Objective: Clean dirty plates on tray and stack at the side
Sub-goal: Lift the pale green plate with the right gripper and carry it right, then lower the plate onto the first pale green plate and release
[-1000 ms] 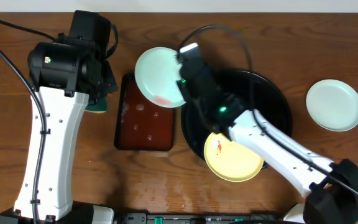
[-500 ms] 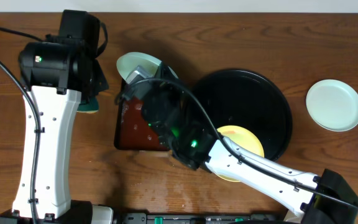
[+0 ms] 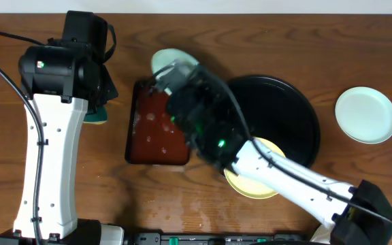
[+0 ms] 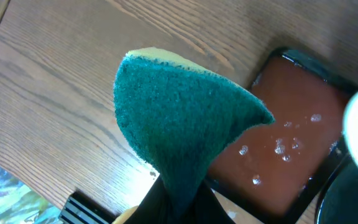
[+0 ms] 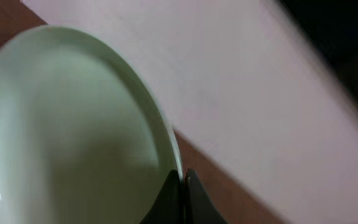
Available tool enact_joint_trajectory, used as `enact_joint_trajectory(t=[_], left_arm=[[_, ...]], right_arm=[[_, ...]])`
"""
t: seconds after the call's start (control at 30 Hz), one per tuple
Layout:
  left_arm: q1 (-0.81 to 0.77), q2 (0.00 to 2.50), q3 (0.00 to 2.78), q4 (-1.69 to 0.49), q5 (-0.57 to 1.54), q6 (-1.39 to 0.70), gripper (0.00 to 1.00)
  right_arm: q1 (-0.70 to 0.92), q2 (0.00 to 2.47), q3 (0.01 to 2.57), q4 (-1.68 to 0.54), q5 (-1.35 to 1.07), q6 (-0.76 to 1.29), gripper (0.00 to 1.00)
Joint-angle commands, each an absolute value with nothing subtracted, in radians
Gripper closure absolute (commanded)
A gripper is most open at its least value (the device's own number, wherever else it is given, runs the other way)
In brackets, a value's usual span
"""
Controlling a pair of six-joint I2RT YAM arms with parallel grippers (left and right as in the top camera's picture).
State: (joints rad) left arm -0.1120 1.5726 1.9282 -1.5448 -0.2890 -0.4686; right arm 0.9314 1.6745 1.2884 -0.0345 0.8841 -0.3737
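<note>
My right gripper needs to swing past the black round tray [image 3: 291, 109] and then go down over the other mint-blue plate.
My right gripper [image 5: 182, 183] is shut on the rim of a mint-blue plate [image 5: 67, 137], held raised over the brown tray; overhead only the plate's far edge [image 3: 163, 58] shows past the arm. My left gripper [image 4: 179, 208] is shut on a green sponge with a yellow back [image 4: 179, 118], held left of the brown tray; overhead the sponge [image 3: 99, 117] peeks out under the left arm. A pale yellow plate [image 3: 256, 185] with a red smear hidden by the arm lies at the front edge of the black round tray [image 3: 291, 109]. Another mint-blue plate [image 3: 366, 114] lies on the table at the right.
A brown rectangular tray with a black rim [image 3: 156, 133], wet with droplets, lies between the arms; it also shows in the left wrist view [image 4: 291, 143]. The right arm spans from the front right across the black tray.
The right arm has raised the mint-blue plate higher over the brown tray and tipped it up. The left arm has shifted slightly left with the sponge.
</note>
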Motion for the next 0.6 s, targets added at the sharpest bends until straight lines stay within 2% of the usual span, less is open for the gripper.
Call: enact_joint_trajectory(t=[0.0,0.1,0.3,0.4,0.57], left_arm=[[-0.108,1.575,1.926,-1.548,-0.297,-0.478,0.92],[-0.108,1.575,1.926,-1.548,-0.297,-0.478,0.91],[-0.108,1.575,1.919,-1.548,-0.297,-0.477,0.92],[-0.108,1.575,1.919,-1.549,-0.297,-0.477,0.91],[-0.108,1.575,1.919,-1.548,-0.296,-0.477,0.91]], right_arm=[[0.85,1.643,1.304,-0.113,0.659,-0.075,0.99],[0.76,1.621,1.304,-0.201,0.371,0.078,0.99],[0.447,1.604,1.304,-0.302,-0.192,0.309,0.99],[0.279,1.604,1.303,-0.364,-0.287,0.338,0.99],[-0.017,1.604,1.303,-0.495,-0.292,0.343,0.99]])
